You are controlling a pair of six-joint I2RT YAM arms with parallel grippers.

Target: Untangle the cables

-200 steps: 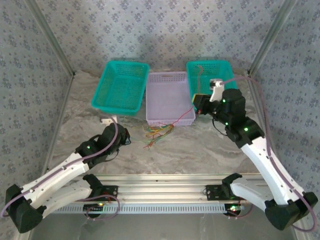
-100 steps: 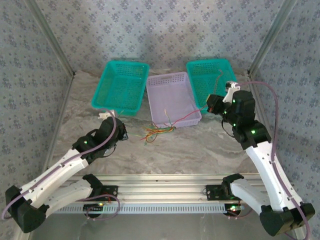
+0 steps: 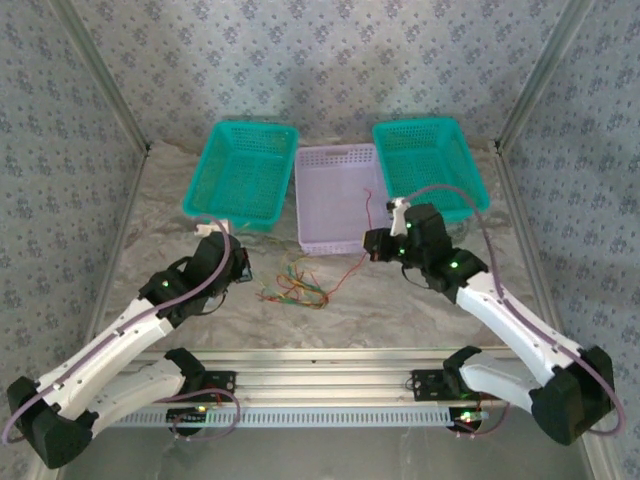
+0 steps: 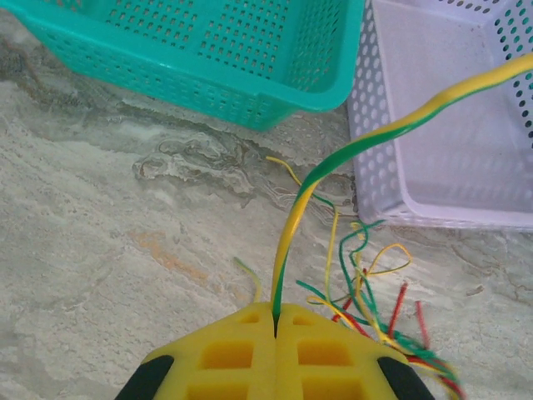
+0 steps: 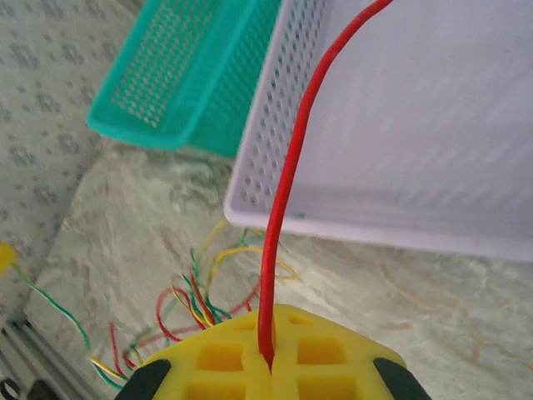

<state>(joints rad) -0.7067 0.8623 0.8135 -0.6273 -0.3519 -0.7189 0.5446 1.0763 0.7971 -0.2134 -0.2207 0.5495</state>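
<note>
The right gripper lowers toward the middle of the lilac basket's front rim below it next and releases the red cable, whose end overhangs the basket.
The cables lie as a loose tangle of red, yellow and green wires on the marble table, just in front of the lilac basket. At the tangle's left side, my left gripper is shut. In the left wrist view its yellow pads pinch a yellow-green cable that rises toward the lilac basket. My right gripper is to the right of the tangle, by the basket's front corner. It is shut on a red cable that arcs up over the basket.
A teal basket stands at the back left and another at the back right, flanking the lilac one. Patterned walls with metal posts close in the table. An aluminium rail runs along the near edge.
My right arm has swung left and nearer, from the right teal basket to the lilac basket's front corner, carrying the red cable. The tangle has spread and shifted slightly left.
</note>
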